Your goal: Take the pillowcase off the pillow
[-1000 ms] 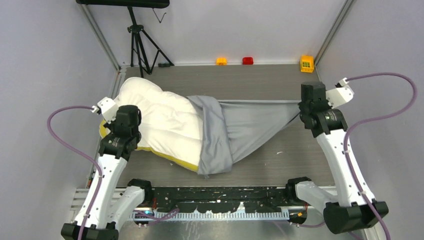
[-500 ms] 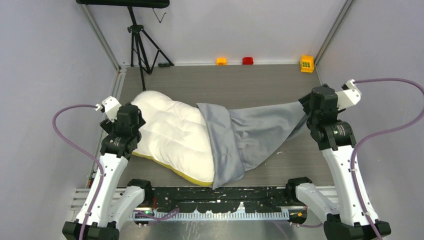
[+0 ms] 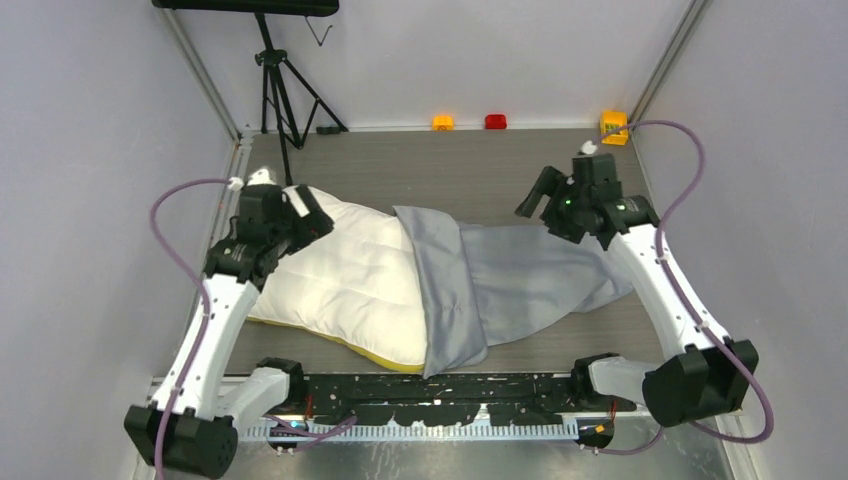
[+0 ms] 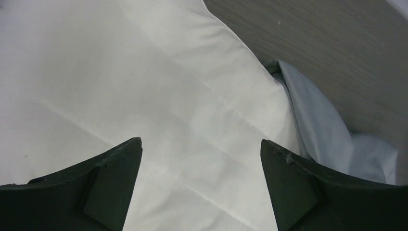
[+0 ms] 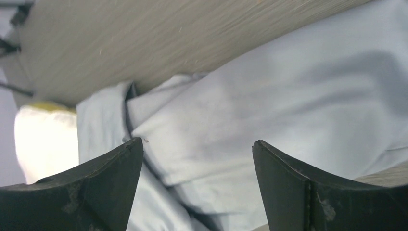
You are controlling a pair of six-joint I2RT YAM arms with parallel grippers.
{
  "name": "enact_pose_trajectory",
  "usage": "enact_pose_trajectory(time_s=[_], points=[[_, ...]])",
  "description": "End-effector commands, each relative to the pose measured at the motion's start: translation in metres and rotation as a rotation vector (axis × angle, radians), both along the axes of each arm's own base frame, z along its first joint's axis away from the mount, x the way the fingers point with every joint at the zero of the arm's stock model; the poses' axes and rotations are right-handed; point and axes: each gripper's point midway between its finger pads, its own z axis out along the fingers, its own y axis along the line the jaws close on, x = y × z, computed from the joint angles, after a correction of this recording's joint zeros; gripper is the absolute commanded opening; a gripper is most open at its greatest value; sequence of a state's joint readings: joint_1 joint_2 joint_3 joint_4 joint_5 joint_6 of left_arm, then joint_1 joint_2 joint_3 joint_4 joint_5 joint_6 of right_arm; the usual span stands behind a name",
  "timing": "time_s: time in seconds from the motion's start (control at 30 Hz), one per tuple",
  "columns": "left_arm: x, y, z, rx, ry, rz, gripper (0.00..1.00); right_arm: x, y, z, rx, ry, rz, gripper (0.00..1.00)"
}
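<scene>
My right gripper has the pillowcase's fold [image 3: 455,257] [image 5: 148,182] below it and to its left in the top view, and the fold still covers the pillow. My right gripper should sweep over and down onto the fold next.
The pillow [image 3: 345,275] lies flat on the table's left half, white top up, with its yellow edge [image 3: 385,357] showing at the front. The grey-blue pillowcase [image 3: 530,275] still covers the pillow's right end and trails limp to the right. My left gripper [image 3: 318,222] hovers open over the pillow's back left part; in the left wrist view it [image 4: 201,144] has only white pillow [image 4: 144,86] between the jaws, with pillowcase [image 4: 317,125] at the right. My right gripper [image 3: 533,196] hangs open above the pillowcase's back edge; its wrist view shows the gripper [image 5: 197,144] empty over wrinkled pillowcase [image 5: 269,96].
A tripod [image 3: 280,90] stands at the back left. An orange block [image 3: 442,122], a red block [image 3: 495,121] and a yellow block [image 3: 613,125] sit along the back wall. Grey walls and metal rails close the table in on both sides.
Both grippers opened and let go. The stretched pillowcase dropped slack and the pillow settled flat. Both arms swung inward toward the back.
</scene>
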State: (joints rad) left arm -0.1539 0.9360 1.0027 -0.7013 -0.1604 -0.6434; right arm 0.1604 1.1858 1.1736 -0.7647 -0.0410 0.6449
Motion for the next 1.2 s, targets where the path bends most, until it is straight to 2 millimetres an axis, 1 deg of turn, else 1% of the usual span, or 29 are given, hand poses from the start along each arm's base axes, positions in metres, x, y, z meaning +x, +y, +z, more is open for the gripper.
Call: enact_pose_trajectory(time_s=[0.0,0.07,0.13,0.23,0.33,0.47,0.57,0.67,0.73,0.77,0.83,0.9,1.0,1.03,1.1,1.17], points=[[0.003,-0.071,-0.008,-0.127,0.084,-0.312,0.98,-0.020,0.072,-0.012,0.044,0.058,0.359,0.89],[0.000,-0.088,-0.015,-0.088,0.106,-0.404,1.00,-0.033,0.100,-0.025,0.027,0.078,0.464,0.90],[-0.005,-0.107,-0.020,-0.085,0.132,-0.492,1.00,-0.041,0.123,-0.032,0.035,0.076,0.528,0.90],[-0.013,-0.129,-0.031,-0.086,0.194,-0.586,1.00,-0.043,0.145,-0.041,0.060,0.070,0.572,0.90],[-0.022,-0.141,-0.037,-0.100,0.242,-0.677,1.00,-0.040,0.155,-0.052,0.062,0.083,0.582,0.90],[-0.036,-0.158,-0.034,-0.170,0.238,-0.794,1.00,-0.038,0.172,-0.070,0.135,0.096,0.617,0.91],[-0.049,-0.158,-0.037,-0.161,0.272,-0.837,1.00,-0.036,0.182,-0.075,0.195,0.078,0.616,0.91],[-0.056,-0.151,-0.046,-0.144,0.333,-0.808,1.00,-0.032,0.185,-0.078,0.220,0.061,0.602,0.91],[-0.064,-0.158,-0.048,-0.207,0.353,-0.810,1.00,-0.032,0.187,-0.081,0.228,0.065,0.603,0.89],[-0.069,-0.163,-0.051,-0.240,0.364,-0.814,1.00,-0.031,0.188,-0.082,0.232,0.068,0.606,0.85],[-0.075,-0.169,-0.055,-0.240,0.367,-0.826,1.00,-0.032,0.191,-0.083,0.249,0.069,0.610,0.70],[-0.079,-0.167,-0.060,-0.162,0.370,-0.832,1.00,-0.032,0.192,-0.086,0.258,0.071,0.606,0.46],[-0.087,-0.158,-0.066,-0.036,0.409,-0.835,1.00,-0.028,0.182,-0.087,0.220,0.054,0.551,0.11],[-0.093,-0.155,-0.068,0.006,0.433,-0.840,1.00,-0.025,0.176,-0.087,0.193,0.042,0.525,0.03],[-0.097,-0.148,-0.068,0.114,0.439,-0.836,1.00,-0.020,0.163,-0.083,0.136,0.013,0.472,0.00],[-0.102,-0.147,-0.067,0.207,0.407,-0.859,1.00,-0.015,0.149,-0.079,0.086,-0.010,0.423,0.00]])
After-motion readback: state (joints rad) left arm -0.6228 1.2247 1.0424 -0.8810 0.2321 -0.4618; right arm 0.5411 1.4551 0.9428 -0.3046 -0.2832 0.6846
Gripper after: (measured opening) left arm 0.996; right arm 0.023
